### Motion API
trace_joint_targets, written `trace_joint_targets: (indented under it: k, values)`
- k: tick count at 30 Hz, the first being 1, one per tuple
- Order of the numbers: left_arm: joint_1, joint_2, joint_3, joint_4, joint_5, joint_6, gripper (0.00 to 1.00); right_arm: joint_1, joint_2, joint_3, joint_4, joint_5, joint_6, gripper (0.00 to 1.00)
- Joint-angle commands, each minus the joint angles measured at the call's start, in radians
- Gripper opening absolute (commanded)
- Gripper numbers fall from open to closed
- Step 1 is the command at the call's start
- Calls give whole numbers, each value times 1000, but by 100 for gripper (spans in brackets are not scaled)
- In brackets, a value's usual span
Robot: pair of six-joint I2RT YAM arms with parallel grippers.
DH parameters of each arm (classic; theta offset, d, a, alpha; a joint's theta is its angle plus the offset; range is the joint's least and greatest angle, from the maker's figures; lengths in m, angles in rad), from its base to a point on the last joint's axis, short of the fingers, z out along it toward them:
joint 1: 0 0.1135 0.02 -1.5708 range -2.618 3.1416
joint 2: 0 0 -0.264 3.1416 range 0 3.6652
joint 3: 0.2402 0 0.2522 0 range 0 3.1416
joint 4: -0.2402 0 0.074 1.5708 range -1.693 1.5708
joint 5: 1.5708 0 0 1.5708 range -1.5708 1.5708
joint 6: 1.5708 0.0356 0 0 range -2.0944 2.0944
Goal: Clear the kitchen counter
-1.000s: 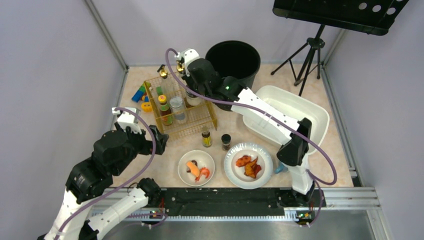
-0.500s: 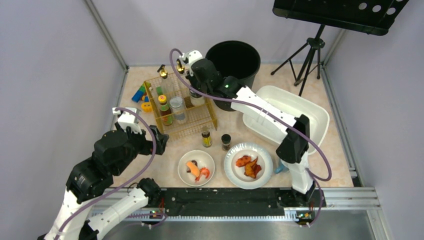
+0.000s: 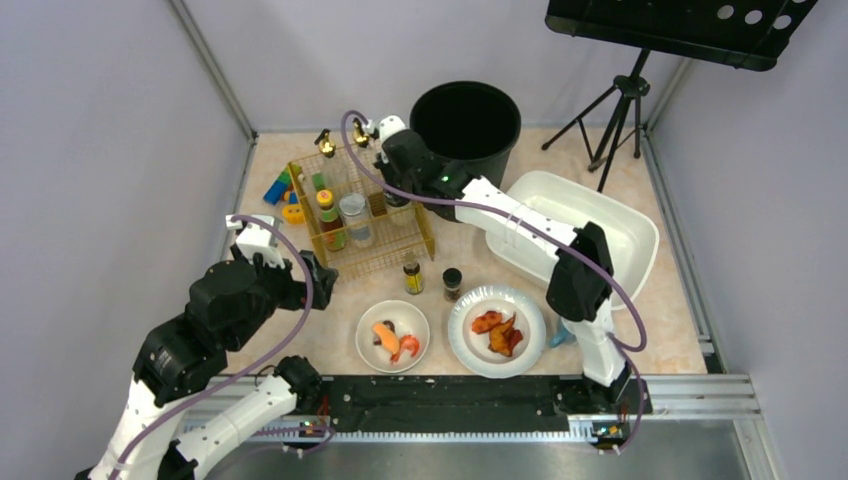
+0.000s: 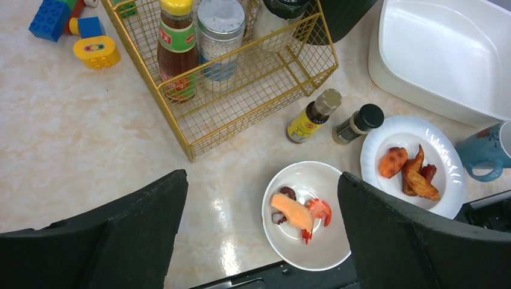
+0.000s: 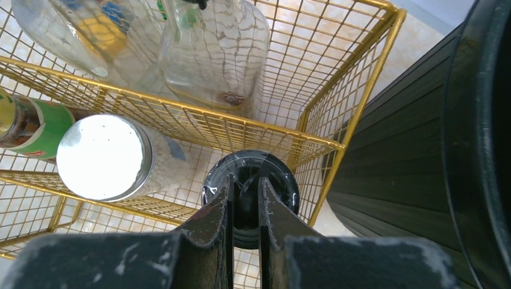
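The right gripper moves the black-lidded jar toward the silver-lidded jar next, then lets go of the black-lidded jar's top inside the basket.
The kitchen counter carries a gold wire basket of bottles and jars. My right gripper reaches down into the basket's back right corner. In the right wrist view it is shut on the top of a black-lidded jar. My left gripper hovers open above the counter's front left, holding nothing. In front of the basket stand a yellow-labelled bottle and a black-capped shaker. There are two plates: one with shrimp and one with fried pieces.
A black bucket stands at the back, to the right of the basket. A white tub sits at the right and a blue mug at the front right. Toy blocks lie left of the basket. A tripod stands at the back right.
My right arm has shifted slightly right and forward, lowering its gripper further into the basket's corner. The left arm has not moved.
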Motion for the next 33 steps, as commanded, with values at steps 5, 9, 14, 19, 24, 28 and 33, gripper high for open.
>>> trace_joint_targets:
  k: [5,9,14,19,24,28,33]
  values:
    - [1,8,4,40,-12,5,99,-5,70,-4,63,-67,50,0]
    - [0,9,4,40,-12,4,99,-6,93,6,52,-76,52,0]
    - [1,10,1,41,-10,5,99,-6,108,26,14,-82,63,11]
    - [1,15,-2,41,-10,5,99,-7,44,-7,10,-72,79,41]
    - [1,23,-1,44,-8,6,99,-5,-74,-80,29,-54,89,54]
    - [1,29,-1,47,-8,8,99,2,-204,-183,57,-45,104,56]
    - [1,31,-4,46,-15,15,99,21,-373,-369,73,-39,147,59]
